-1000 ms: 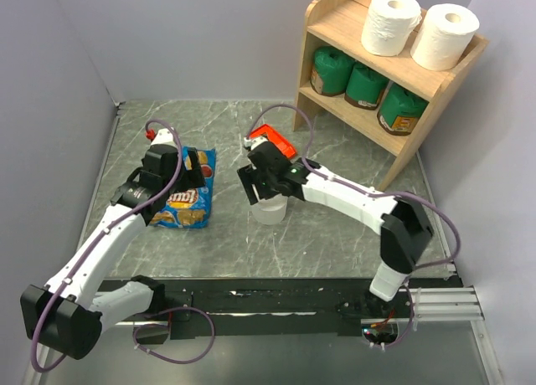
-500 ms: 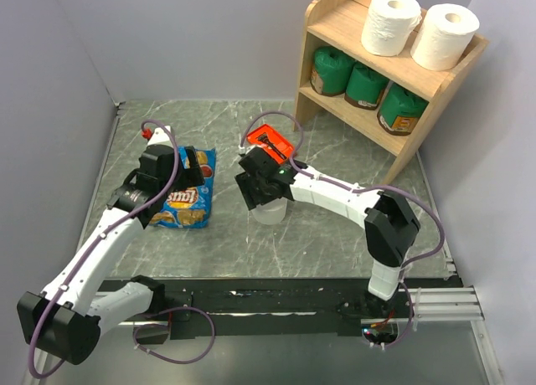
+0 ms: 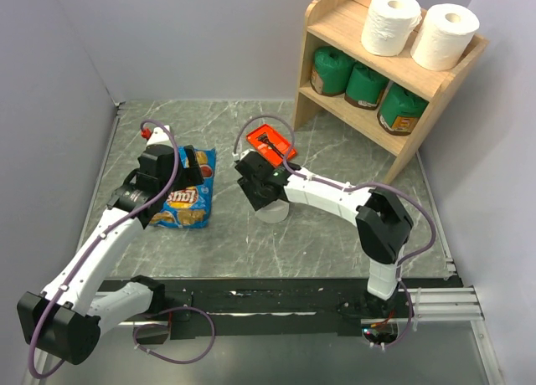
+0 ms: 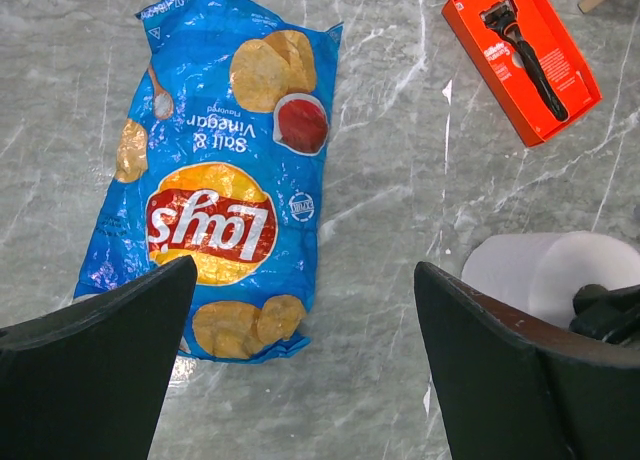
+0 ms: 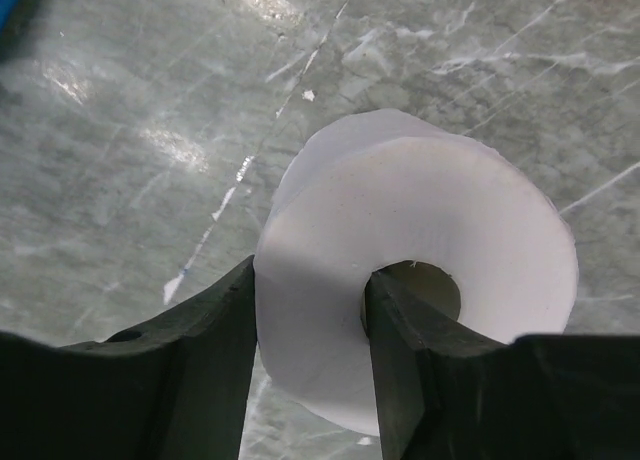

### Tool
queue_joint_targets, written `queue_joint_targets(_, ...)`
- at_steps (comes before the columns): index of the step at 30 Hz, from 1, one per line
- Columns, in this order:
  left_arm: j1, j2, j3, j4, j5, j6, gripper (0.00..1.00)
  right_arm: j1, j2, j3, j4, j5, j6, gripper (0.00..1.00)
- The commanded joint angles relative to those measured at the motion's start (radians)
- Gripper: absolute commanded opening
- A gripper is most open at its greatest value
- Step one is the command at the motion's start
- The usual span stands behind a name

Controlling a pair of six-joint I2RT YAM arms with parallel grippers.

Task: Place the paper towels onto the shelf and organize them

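Observation:
The robot should next raise its right gripper up and outward to the top shelf's empty end (image 3: 344,22), which lies above and outward of that gripper, and release the roll where space remains.
One white paper towel roll (image 3: 274,210) (image 5: 430,230) (image 4: 545,270) stands upright on the table near the middle. My right gripper (image 3: 262,194) (image 5: 310,280) is shut on its wall, one finger inside the hollow tube and the other against the outer side. Two more paper towels (image 3: 390,23) (image 3: 445,36) stand side by side on the top tier of the wooden shelf (image 3: 311,33) at the back right. My left gripper (image 3: 186,166) (image 4: 305,270) hangs wide open over the table with nothing between its fingers, to the left of the roll.
A blue chip bag (image 3: 188,202) (image 4: 215,170) lies flat under the left gripper. An orange razor box (image 3: 270,140) (image 4: 522,55) lies behind the roll. Three green plastic-wrapped rolls (image 3: 366,82) fill the shelf's lower tier. Grey walls close in the table's left and back sides.
The right gripper's jaws have closed onto the roll's wall, and that arm's elbow has swung left. The left arm has not moved.

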Motion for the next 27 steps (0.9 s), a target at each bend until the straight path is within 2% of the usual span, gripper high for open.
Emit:
queue_joint_targets(1, -0.004, -0.02, -0.001, 0.027, -0.022, 0.006, 0.96, 0.03, -0.114, 0.069, -0.003, 0.116, -0.202, 0.26)
queue_joint_targets(5, -0.004, -0.023, -0.001, 0.025, -0.021, 0.006, 0.96, 0.039, -0.206, 0.176, -0.014, 0.207, -0.417, 0.24)
queue_joint_targets(7, -0.004, -0.026, -0.002, 0.028, -0.016, 0.006, 0.96, 0.039, -0.257, 0.234, -0.005, 0.202, -0.562, 0.25)
queue_joint_targets(8, -0.002, -0.027, -0.001, 0.03, -0.013, 0.006, 0.96, 0.039, -0.274, 0.262, 0.018, 0.193, -0.672, 0.26)
queue_joint_targets(10, -0.004, -0.026, -0.001, 0.03, -0.007, 0.004, 0.96, 0.036, -0.309, 0.282, 0.051, 0.188, -0.786, 0.26)
queue_joint_targets(11, -0.004, -0.027, -0.002, 0.031, -0.005, 0.004, 0.96, 0.036, -0.318, 0.287, 0.112, 0.216, -0.911, 0.27)
queue_joint_targets(14, -0.004, -0.026, -0.004, 0.036, 0.007, 0.004, 0.96, 0.002, -0.338, 0.305, 0.216, 0.244, -1.12, 0.26)
queue_joint_targets(19, -0.004, -0.02, -0.004, 0.036, 0.024, 0.0, 0.96, -0.099, -0.317, 0.432, 0.299, 0.158, -1.254, 0.27)
queue_joint_targets(23, -0.006, -0.02, -0.005, 0.039, 0.028, 0.0, 0.96, -0.192, -0.275, 0.571, 0.274, 0.077, -1.33, 0.28)
queue_joint_targets(27, -0.007, -0.02, -0.007, 0.042, 0.031, 0.001, 0.96, -0.248, -0.223, 0.662, 0.256, 0.06, -1.379, 0.3)
